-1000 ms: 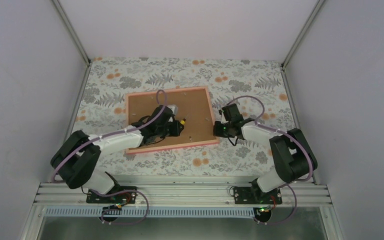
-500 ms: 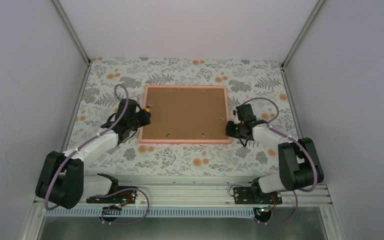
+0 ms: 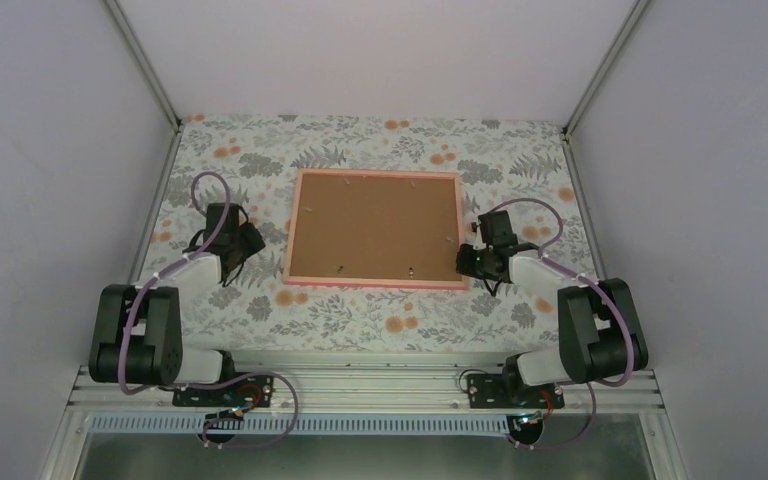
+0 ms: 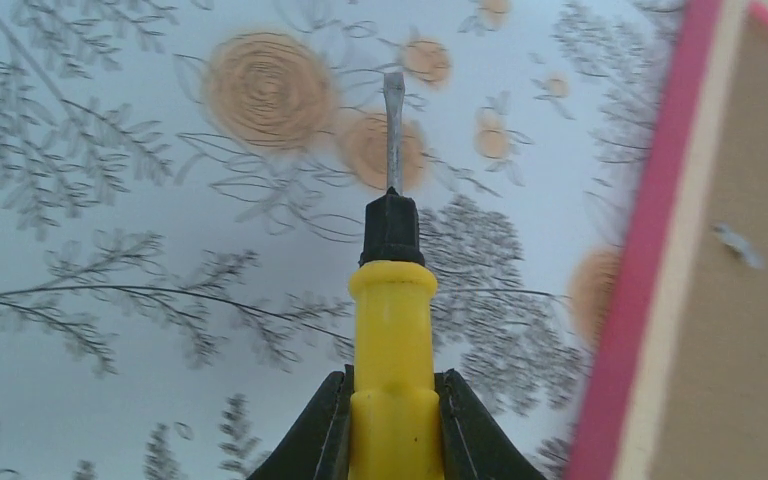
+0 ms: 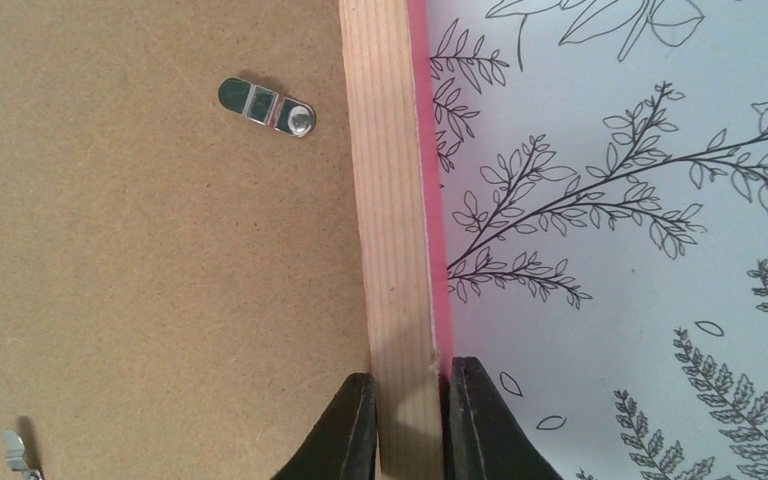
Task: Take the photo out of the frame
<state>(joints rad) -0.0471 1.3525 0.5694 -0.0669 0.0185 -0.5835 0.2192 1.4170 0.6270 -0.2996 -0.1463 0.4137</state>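
The left gripper will next go down slightly away from the frame onto the large orange flower (image 4: 272,92) and release the screwdriver, since the tablecloth beside the frame is clear.
The frame (image 3: 375,228) lies face down mid-table, its brown backing board up inside a pink rim. The photo is hidden beneath the board. My right gripper (image 3: 467,262) is at the frame's right edge near the near corner. In the right wrist view this gripper (image 5: 407,385) is shut on the wooden rail (image 5: 390,200), one finger on each side. My left gripper (image 3: 243,243) is left of the frame, over the cloth. It is shut (image 4: 394,385) on a yellow-handled screwdriver (image 4: 392,330), whose blade points away, with the frame's pink edge (image 4: 650,250) to the right.
Small metal clips (image 5: 265,106) on the backing board are turned inward, off the frame's rail, with another clip (image 4: 738,245) near the left edge. The floral tablecloth (image 3: 360,310) covers the table. Grey walls enclose the left, back and right sides. A metal rail (image 3: 360,385) runs along the near edge.
The left arm swung off the backing board to the left of the frame, carrying the screwdriver. The frame turned square and shifted right, with the right gripper following its right edge.
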